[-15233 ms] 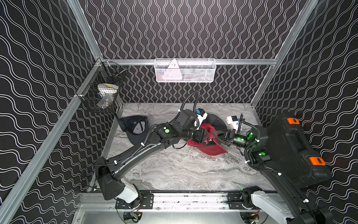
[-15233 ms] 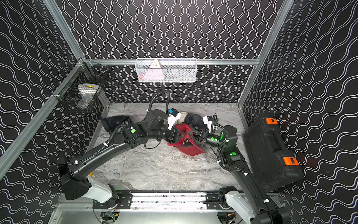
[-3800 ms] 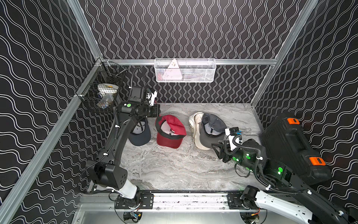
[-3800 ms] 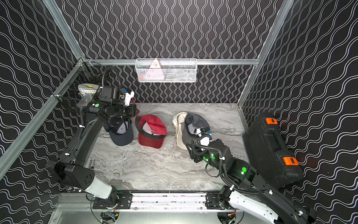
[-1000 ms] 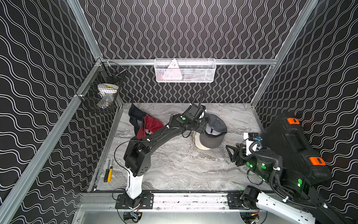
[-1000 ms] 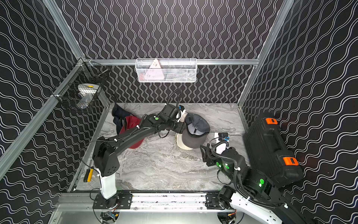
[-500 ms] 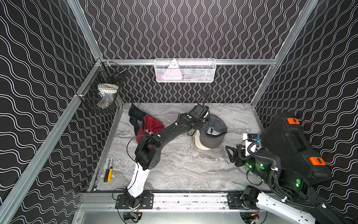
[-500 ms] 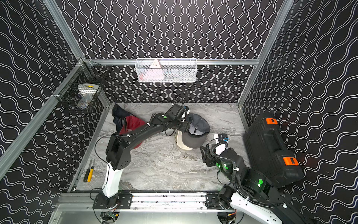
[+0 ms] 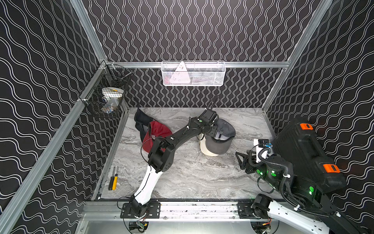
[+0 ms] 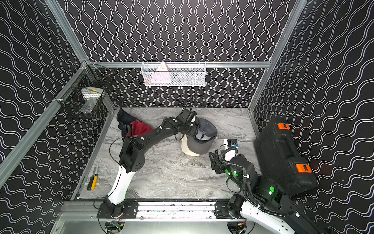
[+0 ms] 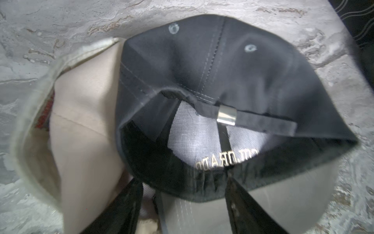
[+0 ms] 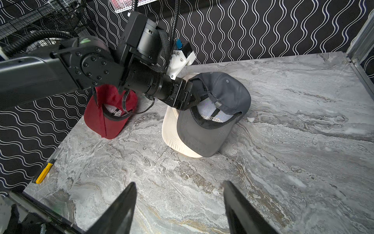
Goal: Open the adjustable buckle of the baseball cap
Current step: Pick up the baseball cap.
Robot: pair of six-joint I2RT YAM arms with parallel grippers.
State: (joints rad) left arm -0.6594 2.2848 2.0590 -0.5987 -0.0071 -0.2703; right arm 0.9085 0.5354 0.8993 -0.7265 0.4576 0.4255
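Note:
I will next lower my left gripper with its open fingers on either side of the grey cap's rim by the cream cap (image 11: pixel 125 155) and close it, keeping the buckle (image 11: pixel 226 115) clear, because that rim is below the gripper.
A grey baseball cap (image 9: pixel 219 139) lies upside down on a cream cap (image 9: pixel 208 152) at the middle back of the table, seen in both top views. Its silver buckle (image 11: pixel 226 115) sits on the grey back strap across the rear opening, seen clearly (image 12: pixel 218 104) in the left wrist view. My left gripper (image 9: pixel 214 132) is open at the cap's left side, and its fingers (image 11: pixel 125 204) straddle the cap's inner rim without squeezing it. My right gripper (image 9: pixel 241 160) hangs open over bare table to the cap's right, its fingers (image 12: pixel 123 204) wide apart.
A red cap (image 9: pixel 155 133) and a dark navy cap (image 9: pixel 141 119) are piled at the back left. A black case (image 9: pixel 303 150) stands along the right wall. A yellow-handled tool (image 9: pixel 114 180) lies by the left edge. A white basket (image 9: pixel 193 74) and a black basket (image 9: pixel 107 99) hang on the walls.
Over the last second my left gripper has reached further right onto the grey cap. The right arm has barely shifted. Earlier the red cap was set down on the left.

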